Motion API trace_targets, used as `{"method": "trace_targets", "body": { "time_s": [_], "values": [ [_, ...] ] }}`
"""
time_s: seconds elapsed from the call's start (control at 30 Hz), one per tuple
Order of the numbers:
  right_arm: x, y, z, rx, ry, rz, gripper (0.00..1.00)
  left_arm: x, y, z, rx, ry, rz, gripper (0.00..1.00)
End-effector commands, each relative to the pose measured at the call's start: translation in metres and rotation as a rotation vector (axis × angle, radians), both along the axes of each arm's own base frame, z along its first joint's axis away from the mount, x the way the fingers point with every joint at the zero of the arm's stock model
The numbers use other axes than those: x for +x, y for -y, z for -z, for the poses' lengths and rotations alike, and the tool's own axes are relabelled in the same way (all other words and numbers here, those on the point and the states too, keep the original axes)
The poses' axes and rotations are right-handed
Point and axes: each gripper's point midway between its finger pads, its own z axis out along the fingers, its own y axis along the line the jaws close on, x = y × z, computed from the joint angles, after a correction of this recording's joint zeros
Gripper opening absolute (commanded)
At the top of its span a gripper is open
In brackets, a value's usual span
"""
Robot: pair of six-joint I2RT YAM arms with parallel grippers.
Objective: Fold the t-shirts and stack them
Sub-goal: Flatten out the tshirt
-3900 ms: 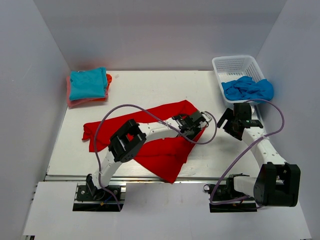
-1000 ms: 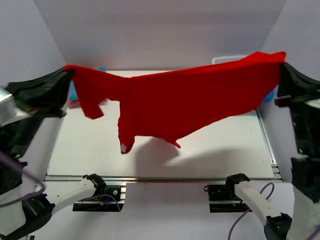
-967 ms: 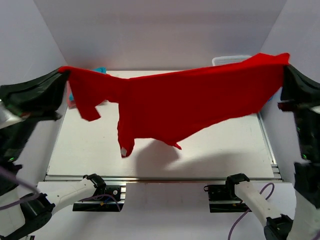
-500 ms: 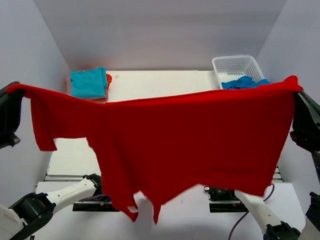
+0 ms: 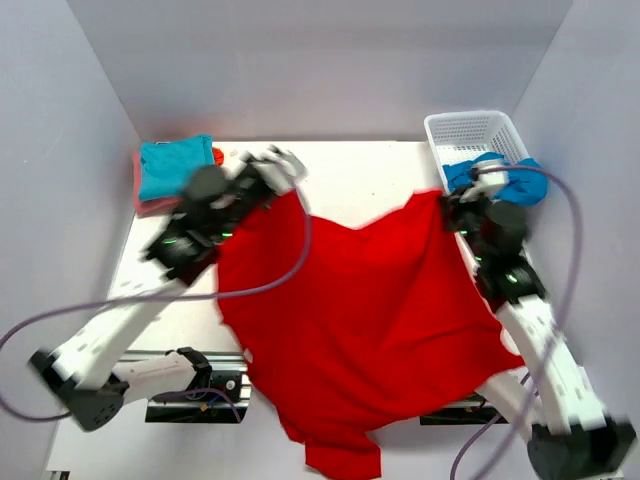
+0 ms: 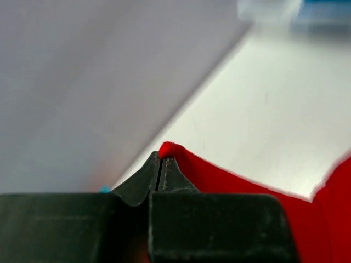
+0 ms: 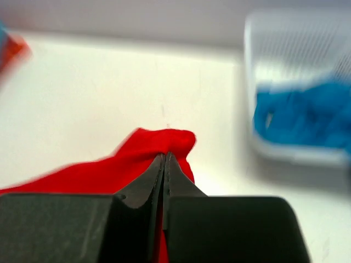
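Observation:
My left gripper next releases the red t-shirt's corner on the bare tabletop by the far wall, moving down and outward since that lies there.
The large red t-shirt hangs in the air above the table, and its lower part trails past the near edge. My left gripper is shut on its far left corner; in the left wrist view the left gripper pinches a red tip. My right gripper is shut on the far right corner; in the right wrist view the right gripper has red cloth bunched at its tips. A folded turquoise t-shirt lies on a folded orange-pink one at the far left.
A white mesh basket at the far right holds crumpled blue cloth; both show blurred in the right wrist view as basket and blue cloth. Grey walls close in the table on three sides.
Both arms have swung down from high up to above the far half of the table. The red t-shirt, stretched in the air before, now hangs above the table.

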Motion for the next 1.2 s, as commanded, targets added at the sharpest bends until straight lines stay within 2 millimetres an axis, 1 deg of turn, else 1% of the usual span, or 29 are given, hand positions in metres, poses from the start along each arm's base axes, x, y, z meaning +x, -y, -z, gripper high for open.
{"method": "trace_targets", "body": {
  "time_s": [0.0,0.03,0.1,0.13,0.2,0.23,0.27,0.3,0.4,0.47,0.5,0.53,0.57,0.6,0.63,0.67,0.7,0.73,0.77,0.8,0.87,0.9,0.97,1.0,1.03,1.07,1.1,1.13,1.17],
  "values": [
    [0.032,0.007,0.040,0.076,-0.071,0.108,0.00,0.038,-0.012,0.027,0.099,0.109,-0.146,0.00],
    [0.047,0.005,0.077,0.045,-0.172,0.125,0.00,0.052,-0.015,0.043,0.142,0.101,-0.172,0.00],
    [0.055,0.008,0.097,0.039,-0.229,0.159,0.00,0.075,-0.011,0.076,0.187,0.068,-0.184,0.00],
    [0.065,0.007,0.120,0.017,-0.290,0.175,0.00,0.093,-0.001,0.110,0.246,0.014,-0.170,0.00],
    [0.072,0.004,0.127,0.009,-0.305,0.169,0.00,0.115,0.001,0.144,0.280,-0.033,-0.172,0.00],
    [0.081,0.002,0.141,-0.011,-0.341,0.168,0.00,0.124,0.003,0.158,0.300,-0.047,-0.164,0.00],
    [0.083,0.002,0.145,-0.018,-0.352,0.169,0.00,0.135,-0.001,0.170,0.308,-0.061,-0.180,0.00],
    [0.094,0.003,0.154,-0.032,-0.377,0.182,0.00,0.150,0.003,0.192,0.317,-0.076,-0.188,0.00],
    [0.105,0.010,0.157,-0.061,-0.399,0.238,0.00,0.178,-0.006,0.209,0.294,-0.092,-0.241,0.00],
    [0.117,0.016,0.168,-0.095,-0.423,0.285,0.00,0.201,-0.005,0.222,0.279,-0.098,-0.262,0.00],
    [0.123,0.017,0.164,-0.099,-0.412,0.295,0.00,0.209,-0.008,0.226,0.267,-0.106,-0.282,0.00],
    [0.128,0.022,0.179,-0.128,-0.446,0.329,0.00,0.221,-0.012,0.219,0.253,-0.086,-0.307,0.00],
    [0.138,0.026,0.165,-0.125,-0.419,0.363,0.00,0.228,-0.008,0.234,0.253,-0.108,-0.307,0.00],
    [0.140,0.032,0.167,-0.136,-0.428,0.402,0.00,0.235,-0.014,0.236,0.241,-0.107,-0.331,0.00],
    [0.142,0.035,0.180,-0.159,-0.460,0.423,0.00,0.245,-0.016,0.226,0.220,-0.080,-0.344,0.00],
    [0.150,0.042,0.169,-0.162,-0.434,0.476,0.00,0.250,-0.015,0.234,0.215,-0.086,-0.356,0.00],
    [0.154,0.042,0.178,-0.175,-0.451,0.485,0.00,0.255,-0.019,0.233,0.199,-0.081,-0.366,0.00],
    [0.157,0.043,0.177,-0.178,-0.449,0.492,0.00,0.262,-0.017,0.224,0.177,-0.052,-0.354,0.00],
    [0.163,0.043,0.168,-0.178,-0.432,0.500,0.00,0.264,-0.013,0.223,0.159,-0.048,-0.343,0.00],
    [0.165,0.045,0.178,-0.201,-0.447,0.519,0.00,0.273,-0.013,0.228,0.159,-0.049,-0.336,0.00],
    [0.171,0.047,0.173,-0.205,-0.443,0.536,0.00,0.280,-0.003,0.231,0.152,-0.041,-0.299,0.00],
    [0.179,0.048,0.173,-0.205,-0.439,0.559,0.00,0.287,0.003,0.223,0.140,-0.022,-0.286,0.00],
    [0.176,0.052,0.182,-0.230,-0.481,0.577,0.00,0.296,0.011,0.237,0.142,-0.030,-0.238,0.00],
    [0.182,0.050,0.181,-0.231,-0.484,0.581,0.00,0.299,0.015,0.234,0.132,-0.013,-0.224,0.00],
    [0.181,0.048,0.185,-0.238,-0.505,0.567,0.08,0.301,0.011,0.232,0.075,-0.029,-0.236,0.11],
    [0.178,0.049,0.186,-0.254,-0.529,0.573,0.17,0.306,0.004,0.230,0.040,-0.034,-0.264,0.70],
    [0.178,0.046,0.185,-0.264,-0.550,0.557,0.27,0.309,0.003,0.221,0.013,-0.036,-0.281,0.87],
    [0.183,0.038,0.178,-0.251,-0.545,0.519,0.45,0.313,-0.006,0.219,0.001,-0.049,-0.313,1.00],
    [0.182,0.035,0.176,-0.252,-0.550,0.500,0.51,0.314,-0.008,0.217,-0.003,-0.061,-0.327,1.00]
  ]
}}
